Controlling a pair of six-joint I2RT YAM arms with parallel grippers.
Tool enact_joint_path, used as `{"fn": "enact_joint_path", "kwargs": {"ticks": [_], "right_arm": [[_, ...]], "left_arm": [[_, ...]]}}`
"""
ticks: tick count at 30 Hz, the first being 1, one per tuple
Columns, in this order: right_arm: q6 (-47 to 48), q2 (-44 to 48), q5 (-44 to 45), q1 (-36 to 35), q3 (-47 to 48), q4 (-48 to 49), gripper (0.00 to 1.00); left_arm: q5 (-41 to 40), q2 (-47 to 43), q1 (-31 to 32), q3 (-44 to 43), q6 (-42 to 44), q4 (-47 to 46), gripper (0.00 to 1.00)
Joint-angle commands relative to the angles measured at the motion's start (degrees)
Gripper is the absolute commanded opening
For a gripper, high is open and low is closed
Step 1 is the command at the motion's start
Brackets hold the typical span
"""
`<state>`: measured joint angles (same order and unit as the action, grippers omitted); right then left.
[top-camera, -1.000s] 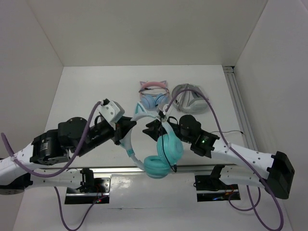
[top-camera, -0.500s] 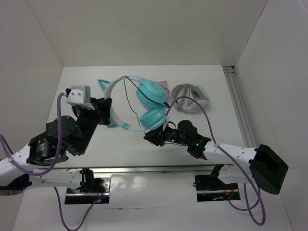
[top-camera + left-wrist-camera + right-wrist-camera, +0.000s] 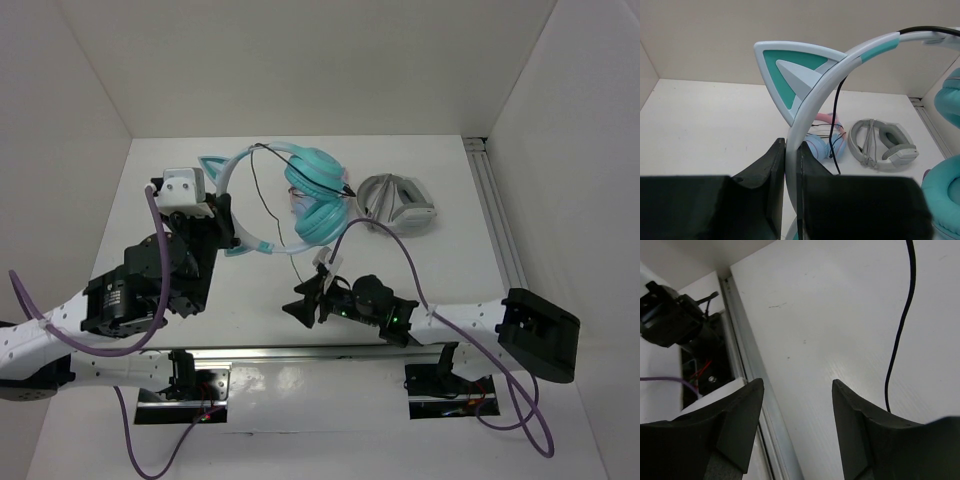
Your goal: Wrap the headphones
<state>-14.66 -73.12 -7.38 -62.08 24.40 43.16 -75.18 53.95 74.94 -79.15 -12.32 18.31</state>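
Observation:
I should move my right gripper outward, toward the right in its wrist view, and close it on the hanging cable, which still runs outside its open fingers.
The headphones hang in the air over the back middle of the table, with teal ear cups (image 3: 316, 196), a pale headband (image 3: 236, 168) and a cat ear (image 3: 790, 70). My left gripper (image 3: 228, 216) is shut on the headband (image 3: 793, 131), just below the cat ear. The thin dark cable (image 3: 262, 195) hangs loose from the band and also shows in the left wrist view (image 3: 837, 125). My right gripper (image 3: 297, 303) is open and empty, low over the table near its front edge. A stretch of the cable (image 3: 897, 350) lies beside its right finger.
The grey-white pair (image 3: 398, 205) lies at the back right of the table. The pink-banded pair (image 3: 827, 145) lies beside it, mostly hidden under the teal cups in the top view. A metal rail (image 3: 747, 375) runs along the front edge, close to my right gripper.
My left gripper has carried the headphones up, back and left. My right gripper has come away from them and moved left towards the front edge, open.

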Motion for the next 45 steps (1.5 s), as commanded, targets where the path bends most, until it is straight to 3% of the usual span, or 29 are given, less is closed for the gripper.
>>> {"fn": "enact_joint_path", "kwargs": {"ticks": [1,8,10,19,21,22,24,28,29,35,37,38,39,42,45], "right_arm": [[4.6,-0.3,19.3,-4.0,2.9,2.3,0.65],[6.2,1.7,35.5,-7.2,2.9,1.1,0.66],[5.5,0.7,38.2,-7.2,2.9,1.1,0.71],[5.0,-14.4,33.0,-3.2,9.3,0.7,0.71],[4.3,-16.8,32.1,-2.5,9.3,2.9,0.66],[3.5,-17.3,32.1,-2.5,8.6,3.7,0.49],[2.7,-17.8,32.1,-1.9,6.7,5.0,0.29],[0.4,-15.5,31.9,-2.4,1.1,10.2,0.10],[0.4,-14.9,31.9,-3.2,0.6,10.2,0.01],[0.9,-12.0,31.9,-8.9,-0.7,10.2,0.00],[1.7,-11.3,33.7,-13.3,0.6,6.7,0.00],[2.7,-11.3,35.9,-17.0,3.2,3.0,0.00],[3.5,-11.3,37.2,-18.9,3.2,3.0,0.00],[5.9,-10.7,42.8,-26.4,8.5,-4.5,0.00],[6.4,-8.8,49.1,-31.3,12.2,-10.8,0.00]], "left_arm": [[-1.5,-0.9,0.2,-3.4,-3.1,-3.5,0.00],[-0.8,-1.4,0.2,-5.1,-4.6,0.6,0.00],[0.3,-1.4,0.2,-5.1,-5.1,2.2,0.00],[2.5,0.2,0.2,-9.4,-10.2,8.4,0.00],[2.5,0.2,0.2,-10.0,-10.2,8.4,0.00],[1.5,-0.4,0.2,-10.0,-9.7,8.4,0.00],[-0.1,-0.4,0.2,-10.8,-9.7,9.5,0.00],[-3.0,-2.4,0.2,-11.5,-8.4,10.2,0.00],[-3.5,-3.2,0.2,-11.5,-8.4,10.2,0.00],[-9.3,-5.0,0.2,-8.0,-4.7,4.9,0.00],[-12.4,-5.6,0.2,-3.5,3.9,-3.1,0.00],[-15.1,-6.3,0.2,0.7,12.7,-15.5,0.00],[-15.1,-6.3,0.2,1.8,13.5,-18.4,0.00],[-15.1,-6.1,0.2,1.8,5.5,-9.8,0.00],[-15.1,-3.9,-2.2,1.3,3.1,-6.4,0.00]]}}
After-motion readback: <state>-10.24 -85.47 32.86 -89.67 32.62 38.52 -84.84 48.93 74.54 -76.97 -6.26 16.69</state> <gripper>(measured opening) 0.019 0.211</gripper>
